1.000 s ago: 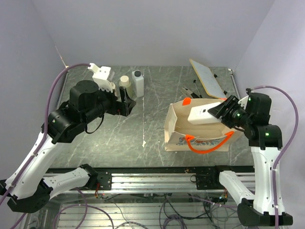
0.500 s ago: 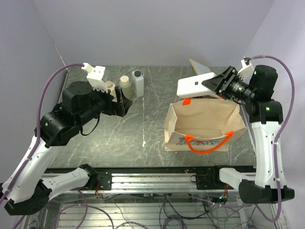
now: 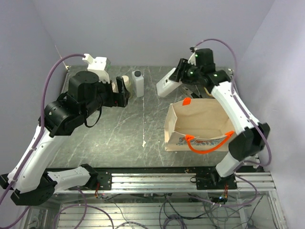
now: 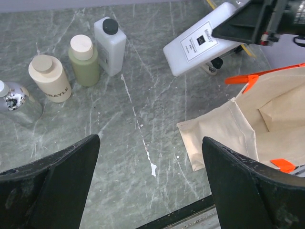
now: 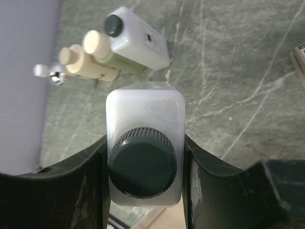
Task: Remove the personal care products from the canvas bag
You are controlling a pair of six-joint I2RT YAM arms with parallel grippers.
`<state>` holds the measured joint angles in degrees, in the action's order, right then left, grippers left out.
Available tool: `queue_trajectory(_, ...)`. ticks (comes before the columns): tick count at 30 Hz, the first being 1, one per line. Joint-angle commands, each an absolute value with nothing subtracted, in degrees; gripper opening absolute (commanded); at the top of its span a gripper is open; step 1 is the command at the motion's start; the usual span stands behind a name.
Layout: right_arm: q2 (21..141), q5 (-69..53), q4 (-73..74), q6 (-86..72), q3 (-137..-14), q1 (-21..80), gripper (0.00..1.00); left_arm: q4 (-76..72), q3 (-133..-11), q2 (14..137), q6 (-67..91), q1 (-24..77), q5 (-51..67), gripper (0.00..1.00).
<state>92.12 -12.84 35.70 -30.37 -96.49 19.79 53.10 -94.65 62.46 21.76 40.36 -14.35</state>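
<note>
The other bottles stand together on the tabletop, so I will move my right gripper toward them, turn it upright and lower it beside the second white bottle.
My right gripper point(image 3: 175, 81) is shut on a white rectangular bottle with a black cap point(image 3: 166, 85) and holds it in the air, tilted, behind the far left corner of the canvas bag point(image 3: 202, 125). The wrist view shows the cap end between the fingers point(image 5: 145, 160). A second white bottle point(image 4: 110, 44), an olive-green bottle point(image 4: 85, 59) and a cream round bottle point(image 4: 49, 76) stand together at the back left. My left gripper point(image 4: 150, 191) is open and empty, above the table near those bottles. The bag stands open, and its visible inside looks bare.
A shiny silver object point(image 4: 16, 101) sits left of the cream bottle. A tan board edge point(image 5: 300, 58) lies at the back right. The bag's orange handle point(image 3: 207, 143) hangs over its front. Purple walls close in on the left, back and right.
My right gripper has carried the white bottle from above the bag back and left over the table. My left arm has shifted slightly.
</note>
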Motion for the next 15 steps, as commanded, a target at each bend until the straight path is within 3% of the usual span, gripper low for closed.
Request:
queue_trajectory(1,97.51,-3.25,27.38,-24.99,-104.81,20.86,0.0,54.63,-96.19,63.85,23.85,40.78,-17.64,0.99)
queue_trajectory(5,106.96,-0.42,32.05,-20.3,-114.54,22.18,0.0,52.71,-96.36,66.27,24.49,40.76,-19.28,0.99)
queue_trajectory(15,122.0,0.78,32.34,-12.98,-125.47,25.71,0.0,51.08,-99.66,73.09,23.87,40.78,-22.39,0.99)
